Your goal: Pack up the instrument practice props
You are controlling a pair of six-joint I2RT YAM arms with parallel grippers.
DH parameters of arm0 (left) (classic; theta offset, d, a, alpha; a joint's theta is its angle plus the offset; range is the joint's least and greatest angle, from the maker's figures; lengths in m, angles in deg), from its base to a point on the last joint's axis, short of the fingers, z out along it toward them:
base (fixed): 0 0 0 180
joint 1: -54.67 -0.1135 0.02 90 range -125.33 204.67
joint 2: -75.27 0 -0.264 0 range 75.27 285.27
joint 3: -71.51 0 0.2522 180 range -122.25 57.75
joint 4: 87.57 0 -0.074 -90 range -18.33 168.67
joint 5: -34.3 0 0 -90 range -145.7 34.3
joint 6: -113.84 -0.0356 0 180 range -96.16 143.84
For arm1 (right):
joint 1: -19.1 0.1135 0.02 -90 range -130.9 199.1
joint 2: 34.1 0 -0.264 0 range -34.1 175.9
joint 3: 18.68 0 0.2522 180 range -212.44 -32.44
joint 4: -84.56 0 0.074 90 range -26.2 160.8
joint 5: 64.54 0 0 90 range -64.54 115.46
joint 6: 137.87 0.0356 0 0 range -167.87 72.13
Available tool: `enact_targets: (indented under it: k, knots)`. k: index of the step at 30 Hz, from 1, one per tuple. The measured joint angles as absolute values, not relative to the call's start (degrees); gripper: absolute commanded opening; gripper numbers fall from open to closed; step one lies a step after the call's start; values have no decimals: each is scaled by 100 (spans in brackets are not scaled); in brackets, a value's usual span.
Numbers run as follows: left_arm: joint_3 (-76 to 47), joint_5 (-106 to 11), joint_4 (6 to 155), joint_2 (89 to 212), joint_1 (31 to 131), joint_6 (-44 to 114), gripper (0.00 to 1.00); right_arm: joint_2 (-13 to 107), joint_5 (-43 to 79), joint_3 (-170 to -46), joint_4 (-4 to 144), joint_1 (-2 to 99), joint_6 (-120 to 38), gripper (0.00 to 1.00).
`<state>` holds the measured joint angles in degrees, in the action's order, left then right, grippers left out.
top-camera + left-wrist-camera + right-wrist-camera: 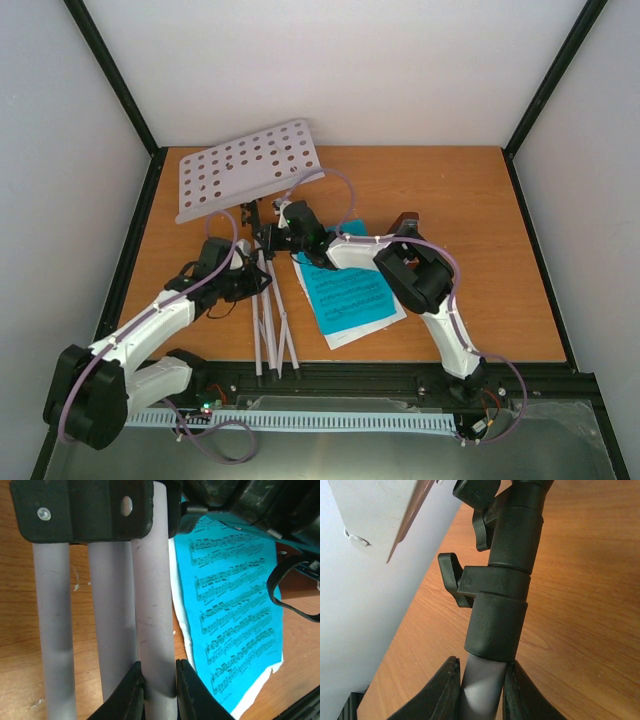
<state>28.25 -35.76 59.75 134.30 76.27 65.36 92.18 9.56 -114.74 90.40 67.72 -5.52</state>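
I will lower the folded leg a little toward the table with my left gripper and then let go of it there, since the wood is just below my fingers.
The white music stand lies tipped low over the table, its hole-punched desk (250, 170) at the back left and its folded legs (268, 325) pointing at the near edge. My left gripper (252, 283) is shut on one folded leg (152, 605), fingers either side of the tube. My right gripper (268, 238) is shut on the stand's pole (481, 692) just below a black collar (497, 625). The blue music sheet (345, 295) lies on the white music sheet (388, 318) right of the legs. The brown metronome (405, 220) peeks out behind my right arm.
The wooden table (500, 250) is walled by grey panels with black corner posts (110, 75). The black rail (350, 375) carrying the arm bases runs along the near edge, just past the leg tips. My right arm's elbow (415, 275) arches over the sheets.
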Motion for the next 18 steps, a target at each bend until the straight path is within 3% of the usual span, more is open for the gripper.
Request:
enact_targets:
  k: [4, 7, 18]
  knots:
    - [2867, -3668, 6115, 13664, 7625, 6562, 0, 9463, 960, -11620, 8976, 6759, -473, 4]
    - [2913, -3707, 6224, 13790, 7625, 6577, 1, 9585, 960, -11668, 8961, 6756, -428, 10]
    - [2992, -3773, 6622, 14105, 7627, 6440, 22, 9671, 1128, -11714, 8688, 6684, -932, 37]
